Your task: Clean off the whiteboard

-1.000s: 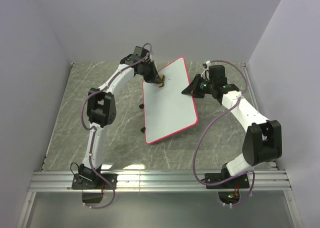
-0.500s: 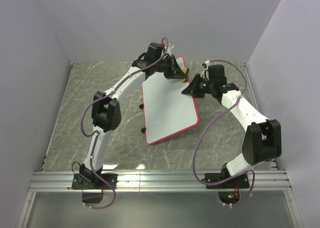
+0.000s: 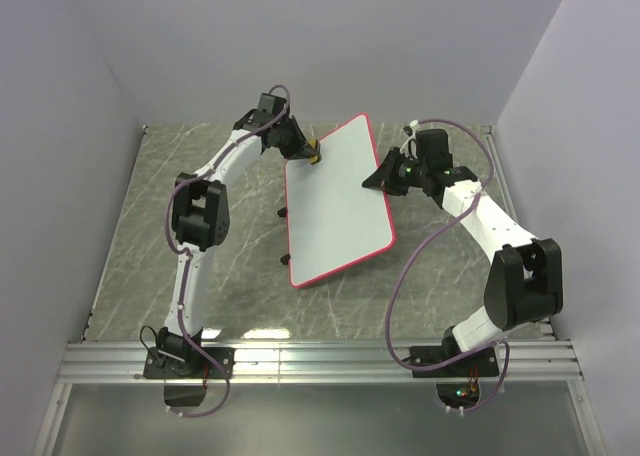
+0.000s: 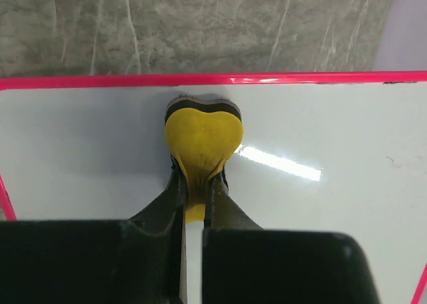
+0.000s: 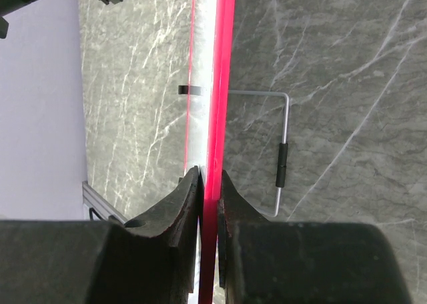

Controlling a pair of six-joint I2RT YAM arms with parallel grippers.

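Note:
The eraser point(image 4: 202, 141) leaves the board in my left gripper next, back and down, for release where clear marble lies below, to its left in the top view.
The whiteboard point(image 3: 335, 201), white with a red-pink frame, lies tilted on the table, its right edge raised. My right gripper point(image 3: 377, 181) is shut on that right edge; the right wrist view shows the pink frame point(image 5: 219, 84) edge-on between the jaws. My left gripper point(image 3: 308, 155) is shut on a yellow eraser point(image 4: 202, 141) with a dark underside, pressed on the board's far left corner by the frame point(image 4: 200, 81). The board surface point(image 4: 320, 211) looks clean apart from a faint mark at the right.
The board's wire stand point(image 5: 283, 151) hangs beneath it above the grey marble table point(image 3: 160, 206). Lilac walls close in on the left, back and right. A metal rail point(image 3: 320, 361) runs along the near edge by the arm bases.
My left gripper swept the eraser from the board's far left corner to its far right corner, then back to the far left corner. The right gripper and board stayed still.

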